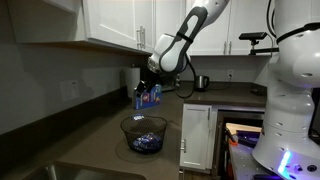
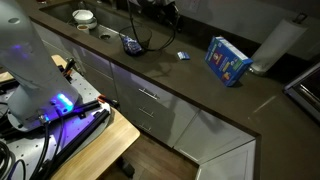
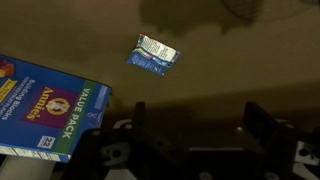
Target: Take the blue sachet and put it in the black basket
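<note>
I will move my gripper left in the wrist view and lower its open fingers around the blue end (image 2: 182, 56) (image 3: 149, 62), because the sachet lies flat below my gripper and in that direction.
The blue sachet (image 3: 153, 54) lies flat on the dark counter; in the wrist view it is ahead of my fingers and a little left of centre. It also shows in an exterior view (image 2: 182, 57). The black mesh basket (image 1: 145, 133) stands on the counter with blue items inside, and also shows in an exterior view (image 2: 131, 43). My gripper (image 3: 200, 128) hovers above the counter, open and empty, with the sachet beyond its fingertips. In an exterior view the gripper (image 1: 150, 88) hangs over the back of the counter, away from the basket.
A blue Annie's snack box (image 3: 45, 110) lies close beside the sachet, also seen in an exterior view (image 2: 228, 60). A paper towel roll (image 2: 275, 45) stands past the box. A white bowl (image 2: 83, 17) sits beyond the basket. A sink (image 1: 70, 172) is set into the counter.
</note>
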`<state>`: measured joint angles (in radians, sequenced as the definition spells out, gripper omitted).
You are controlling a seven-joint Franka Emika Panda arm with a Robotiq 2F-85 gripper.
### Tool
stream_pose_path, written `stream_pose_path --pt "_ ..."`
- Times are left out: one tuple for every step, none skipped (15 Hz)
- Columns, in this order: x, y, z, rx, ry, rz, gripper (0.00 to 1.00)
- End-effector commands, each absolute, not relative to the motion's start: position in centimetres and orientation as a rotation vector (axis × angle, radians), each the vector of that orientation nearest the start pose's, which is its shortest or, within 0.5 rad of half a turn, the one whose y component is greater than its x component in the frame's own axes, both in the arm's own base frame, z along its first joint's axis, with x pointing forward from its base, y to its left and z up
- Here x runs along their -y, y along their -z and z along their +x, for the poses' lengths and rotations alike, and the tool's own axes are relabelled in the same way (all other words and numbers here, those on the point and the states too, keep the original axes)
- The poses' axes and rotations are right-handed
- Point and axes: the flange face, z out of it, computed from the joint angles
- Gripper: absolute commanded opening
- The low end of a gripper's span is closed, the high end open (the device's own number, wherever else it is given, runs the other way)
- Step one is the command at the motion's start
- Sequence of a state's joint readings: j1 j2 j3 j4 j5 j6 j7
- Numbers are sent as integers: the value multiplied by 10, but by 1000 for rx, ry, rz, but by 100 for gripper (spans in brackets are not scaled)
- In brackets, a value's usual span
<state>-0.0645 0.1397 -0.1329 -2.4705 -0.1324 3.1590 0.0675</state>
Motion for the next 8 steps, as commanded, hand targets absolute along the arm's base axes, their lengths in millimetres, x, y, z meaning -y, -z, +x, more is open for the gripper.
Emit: stream_pose_path --pt "99 -255 530 -195 903 -3107 100" --pt "100 -243 536 -198 888 -3114 100" --pt "101 -234 543 -191 872 -3125 100" --pt "101 -225 550 -183 847 -3135 100" --pt "102 -217 558 -166 809 -3152 100" --pt "103 -209 565 -154 776 -3165 100" --pt "102 -203 572 -136 766 -3175 100" --pt "103 -196 579 -125 762 -3184 100"
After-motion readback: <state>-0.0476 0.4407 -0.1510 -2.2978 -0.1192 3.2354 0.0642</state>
